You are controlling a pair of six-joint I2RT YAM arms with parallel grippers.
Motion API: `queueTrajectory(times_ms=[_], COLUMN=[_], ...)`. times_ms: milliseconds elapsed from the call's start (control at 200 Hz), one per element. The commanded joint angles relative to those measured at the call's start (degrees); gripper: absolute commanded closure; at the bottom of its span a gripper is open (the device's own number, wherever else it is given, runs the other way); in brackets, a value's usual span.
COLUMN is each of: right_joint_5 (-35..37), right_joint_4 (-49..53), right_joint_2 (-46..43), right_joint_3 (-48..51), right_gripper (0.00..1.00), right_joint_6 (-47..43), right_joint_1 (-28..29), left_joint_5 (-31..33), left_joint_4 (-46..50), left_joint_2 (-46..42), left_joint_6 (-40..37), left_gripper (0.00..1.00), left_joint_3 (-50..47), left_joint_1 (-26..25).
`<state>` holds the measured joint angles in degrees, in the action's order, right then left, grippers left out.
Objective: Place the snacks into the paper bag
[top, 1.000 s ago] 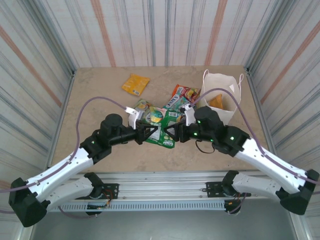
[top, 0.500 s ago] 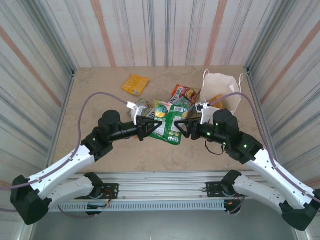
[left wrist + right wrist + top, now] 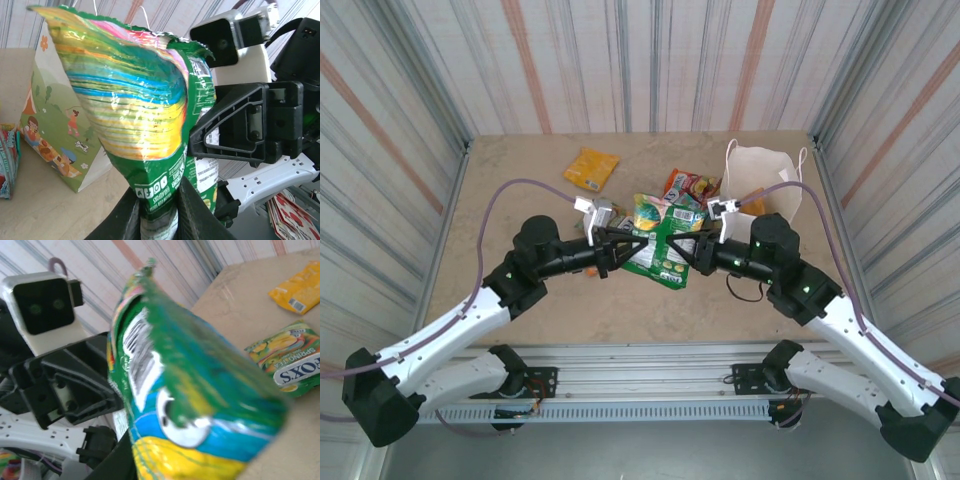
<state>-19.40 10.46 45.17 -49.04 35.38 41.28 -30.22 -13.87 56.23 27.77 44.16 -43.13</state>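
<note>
My right gripper carries the green packet (image 3: 663, 248) outward over the opening of the paper bag (image 3: 765, 185) next and releases, as the opening stands open outward of my right gripper.
A green snack packet (image 3: 663, 248) with blue and yellow stripes hangs in the air at mid-table between my two grippers. My left gripper (image 3: 632, 243) is shut on its lower seam (image 3: 159, 200), and the packet (image 3: 135, 110) stands up from the jaws. My right gripper (image 3: 692, 250) faces it from the other side, shut on the same packet (image 3: 185, 405); one dark finger (image 3: 111, 460) presses its edge. The white paper bag (image 3: 765, 185) stands upright at the far right, its printed side (image 3: 55, 125) just beyond the packet. An orange packet (image 3: 590, 167) lies a little left of centre, toward the back.
A Fox's packet (image 3: 290, 365) and the orange packet (image 3: 297, 287) lie flat on the beige table (image 3: 520, 190). A red packet (image 3: 685, 185) lies beside the bag. Corrugated walls (image 3: 410, 120) close in three sides.
The left gripper lifted the green packet higher and carried it slightly farther from the bases. The right gripper, open before, has closed on the packet opposite the left.
</note>
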Motion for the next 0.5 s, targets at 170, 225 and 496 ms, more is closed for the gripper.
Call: queueTrajectory(times_ms=[170,225,496], right_joint_5=[7.0,7.2,12.6], right_joint_4=[9.3,11.9,19.7], right_joint_2=[-4.4,-3.9,1.8], right_joint_3=[-8.3,-11.3,-27.5], right_gripper=[0.99,0.99,0.98], right_joint_6=[-8.8,-9.8,-16.3], right_joint_1=[-3.4,-5.4,-17.2], left_joint_5=[4.7,6.2,12.8], left_joint_4=[6.2,9.4,26.3], left_joint_2=[-0.7,-0.2,6.3], left_joint_6=[-5.0,-6.5,-14.3], left_gripper=[0.39,0.35,0.28], left_joint_3=[5.3,6.8,16.9], left_joint_1=[0.2,0.2,0.2])
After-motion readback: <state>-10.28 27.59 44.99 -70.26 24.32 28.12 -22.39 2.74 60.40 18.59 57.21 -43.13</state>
